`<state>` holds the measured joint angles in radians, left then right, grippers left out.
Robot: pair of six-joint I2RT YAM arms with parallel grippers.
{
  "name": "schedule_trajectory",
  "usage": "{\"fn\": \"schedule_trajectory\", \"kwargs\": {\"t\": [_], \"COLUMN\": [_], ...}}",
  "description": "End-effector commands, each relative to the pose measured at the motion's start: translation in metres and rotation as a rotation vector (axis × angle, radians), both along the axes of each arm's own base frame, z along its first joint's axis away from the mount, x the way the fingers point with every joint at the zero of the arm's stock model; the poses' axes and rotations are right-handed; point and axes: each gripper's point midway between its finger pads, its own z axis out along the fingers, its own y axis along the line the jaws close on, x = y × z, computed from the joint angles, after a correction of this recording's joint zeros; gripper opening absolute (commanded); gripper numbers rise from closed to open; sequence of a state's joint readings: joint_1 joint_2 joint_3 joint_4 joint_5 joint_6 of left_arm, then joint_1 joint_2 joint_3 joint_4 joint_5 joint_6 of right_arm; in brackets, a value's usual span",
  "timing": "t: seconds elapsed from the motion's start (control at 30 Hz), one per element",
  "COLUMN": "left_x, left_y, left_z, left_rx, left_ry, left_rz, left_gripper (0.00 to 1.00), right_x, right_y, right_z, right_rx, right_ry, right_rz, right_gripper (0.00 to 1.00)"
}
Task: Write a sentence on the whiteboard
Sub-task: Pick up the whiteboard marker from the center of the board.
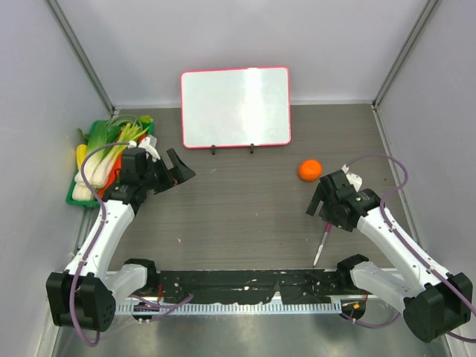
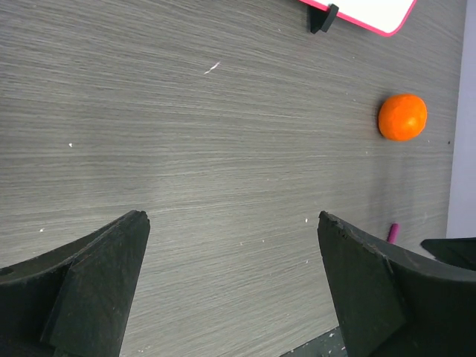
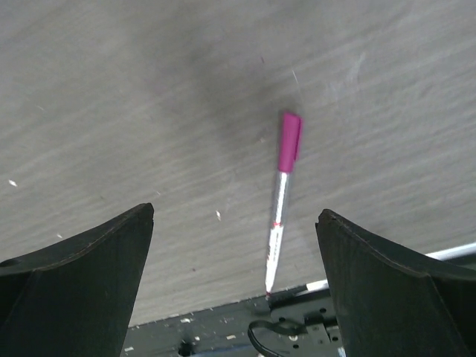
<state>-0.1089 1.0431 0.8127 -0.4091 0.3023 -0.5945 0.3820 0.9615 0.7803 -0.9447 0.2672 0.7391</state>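
Observation:
The marker is lying flat below the gripper's open, spread fingers. My right gripper will next move down onto the marker's silver body (image 1: 324, 238) (image 3: 281, 193), next to its magenta cap.
The whiteboard (image 1: 235, 108) stands at the back middle on two black feet, its white face blank; a corner of it shows in the left wrist view (image 2: 372, 13). A marker (image 1: 322, 244) with a magenta cap lies flat on the table near the front edge, also in the right wrist view (image 3: 279, 197). My right gripper (image 1: 321, 204) is open above it, and the marker lies between the spread fingers in the right wrist view. My left gripper (image 1: 178, 169) is open and empty over the left part of the table.
An orange (image 1: 309, 169) lies right of the whiteboard, also in the left wrist view (image 2: 402, 117). A green tray (image 1: 75, 195) of vegetables sits at the far left. A black rail (image 1: 245, 281) runs along the table's front edge. Grey walls close in the sides.

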Motion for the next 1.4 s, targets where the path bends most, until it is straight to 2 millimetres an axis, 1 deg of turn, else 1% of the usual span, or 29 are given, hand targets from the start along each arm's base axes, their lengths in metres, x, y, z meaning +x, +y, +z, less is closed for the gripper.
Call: {"fn": "schedule_trajectory", "kwargs": {"t": [0.0, 0.03, 0.1, 0.17, 0.27, 0.33, 0.37, 0.4, 0.43, 0.53, 0.57, 0.6, 0.63, 0.67, 0.7, 0.73, 0.77, 0.8, 0.83, 0.87, 0.93, 1.0, 1.07, 1.17, 1.2, 1.23, 1.27, 1.33, 1.37], "left_x": [0.001, 0.002, 0.002, 0.002, -0.001, -0.002, -0.002, -0.003, -0.003, -0.003, -0.003, -0.003, -0.003, -0.003, -0.003, -0.003, -0.003, -0.003, -0.003, -0.003, -0.003, -0.003, -0.004, -0.005, -0.006, -0.007, -0.008, -0.009, -0.009], "left_y": [-0.01, -0.012, -0.014, -0.016, -0.018, -0.019, -0.018, -0.018, -0.018, -0.014, -0.014, -0.013, -0.012, -0.013, -0.013, -0.012, -0.012, -0.012, -0.012, -0.012, -0.013, -0.015, -0.018, -0.025, -0.029, -0.034, -0.038, -0.047, -0.05], "left_z": [0.012, 0.013, 0.012, 0.01, 0.006, 0.006, 0.007, 0.008, 0.009, 0.011, 0.012, 0.013, 0.012, 0.013, 0.014, 0.015, 0.015, 0.017, 0.019, 0.019, 0.024, 0.029, 0.034, 0.046, 0.049, 0.054, 0.058, 0.069, 0.073], "left_rx": [-0.044, -0.049, -0.058, -0.066, -0.076, -0.078, -0.078, -0.078, -0.075, -0.058, -0.055, -0.051, -0.049, -0.05, -0.048, -0.047, -0.045, -0.045, -0.045, -0.044, -0.05, -0.056, -0.07, -0.115, -0.137, -0.164, -0.189, -0.238, -0.264], "left_ry": [-0.044, -0.044, -0.04, -0.031, -0.014, -0.015, -0.02, -0.022, -0.022, -0.027, -0.032, -0.037, -0.036, -0.038, -0.041, -0.044, -0.046, -0.048, -0.053, -0.054, -0.064, -0.076, -0.083, -0.114, -0.125, -0.135, -0.146, -0.165, -0.172], "left_rz": [-0.058, -0.067, -0.08, -0.086, -0.095, -0.097, -0.096, -0.096, -0.095, -0.085, -0.081, -0.079, -0.077, -0.077, -0.079, -0.076, -0.076, -0.077, -0.077, -0.079, -0.087, -0.094, -0.106, -0.134, -0.149, -0.172, -0.194, -0.229, -0.244], "left_gripper": [1.0, 1.0, 1.0, 1.0, 1.0, 1.0, 1.0, 1.0, 0.99, 0.99, 1.0, 1.0, 1.0, 1.0, 1.0, 1.0, 1.0, 1.0, 1.0, 0.99, 1.0, 1.0, 1.0, 1.0, 1.0, 1.0, 1.0, 1.0, 0.99], "right_x": [-0.033, -0.039, -0.038, -0.035, -0.035, -0.036, -0.034, -0.036, -0.033, -0.038, -0.038, -0.04, -0.042, -0.041, -0.042, -0.042, -0.042, -0.042, -0.039, -0.038, -0.031, -0.02, -0.005, 0.025, 0.029, 0.04, 0.046, 0.063, 0.067], "right_y": [0.001, 0.0, 0.004, 0.005, 0.002, 0.007, 0.01, 0.009, 0.011, 0.005, 0.005, 0.006, 0.006, 0.006, 0.01, 0.011, 0.013, 0.015, 0.016, 0.017, 0.019, 0.027, 0.036, 0.05, 0.059, 0.066, 0.07, 0.086, 0.09], "right_z": [-0.025, -0.034, -0.04, -0.042, -0.053, -0.063, -0.068, -0.073, -0.077, -0.089, -0.092, -0.094, -0.098, -0.1, -0.103, -0.105, -0.107, -0.109, -0.107, -0.107, -0.099, -0.086, -0.064, -0.016, -0.004, 0.019, 0.029, 0.071, 0.079], "right_rx": [0.048, 0.046, 0.066, 0.074, 0.06, 0.08, 0.09, 0.09, 0.093, 0.072, 0.073, 0.079, 0.081, 0.084, 0.1, 0.109, 0.119, 0.125, 0.129, 0.125, 0.125, 0.158, 0.194, 0.233, 0.275, 0.286, 0.297, 0.329, 0.331], "right_ry": [0.122, 0.146, 0.149, 0.144, 0.156, 0.175, 0.176, 0.188, 0.183, 0.222, 0.226, 0.237, 0.245, 0.244, 0.244, 0.249, 0.252, 0.257, 0.25, 0.254, 0.236, 0.198, 0.138, 0.0, -0.024, -0.089, -0.122, -0.243, -0.273], "right_rz": [-0.054, -0.06, -0.065, -0.087, -0.105, -0.101, -0.099, -0.106, -0.102, -0.108, -0.108, -0.106, -0.105, -0.107, -0.099, -0.099, -0.095, -0.094, -0.088, -0.068, -0.04, -0.018, 0.012, 0.098, 0.137, 0.181, 0.204, 0.29, 0.32], "right_gripper": [0.94, 0.93, 0.87, 0.85, 0.83, 0.79, 0.73, 0.72, 0.71, 0.7, 0.65, 0.55, 0.5, 0.39, 0.39, 0.27, 0.21, 0.08, 0.01, 0.01, 0.01, 0.01, 0.01, 0.01, 0.01, 0.01, 0.01, 0.01, 0.01]}}
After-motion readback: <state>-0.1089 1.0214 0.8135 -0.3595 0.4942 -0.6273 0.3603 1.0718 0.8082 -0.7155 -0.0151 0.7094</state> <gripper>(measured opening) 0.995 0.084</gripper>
